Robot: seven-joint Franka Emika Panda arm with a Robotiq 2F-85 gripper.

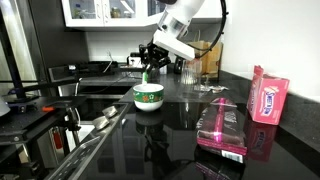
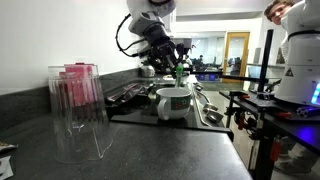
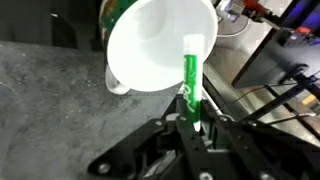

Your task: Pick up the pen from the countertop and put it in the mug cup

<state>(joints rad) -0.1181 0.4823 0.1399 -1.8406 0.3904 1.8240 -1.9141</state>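
Observation:
I should lower my gripper slightly, then open it to let go of the bright-green pen, as the pen already hangs over the mug cup's opening.
My gripper (image 3: 192,112) is shut on the bright-green pen (image 3: 190,68) and holds it over the white-and-green mug cup (image 3: 160,45). In the wrist view the pen's far end reaches over the cup's opening, right of its centre. In both exterior views the gripper (image 1: 148,68) (image 2: 180,72) hangs just above the cup (image 1: 148,96) (image 2: 173,102), with the pen (image 1: 147,74) (image 2: 181,73) pointing down at it. The cup stands on the dark countertop (image 1: 180,130).
A pink packet (image 1: 268,96) and a clear plastic container (image 1: 222,125) (image 2: 78,112) stand on the countertop. More of the dark countertop lies behind the cup. A black stand with cables (image 2: 262,105) is beside the counter.

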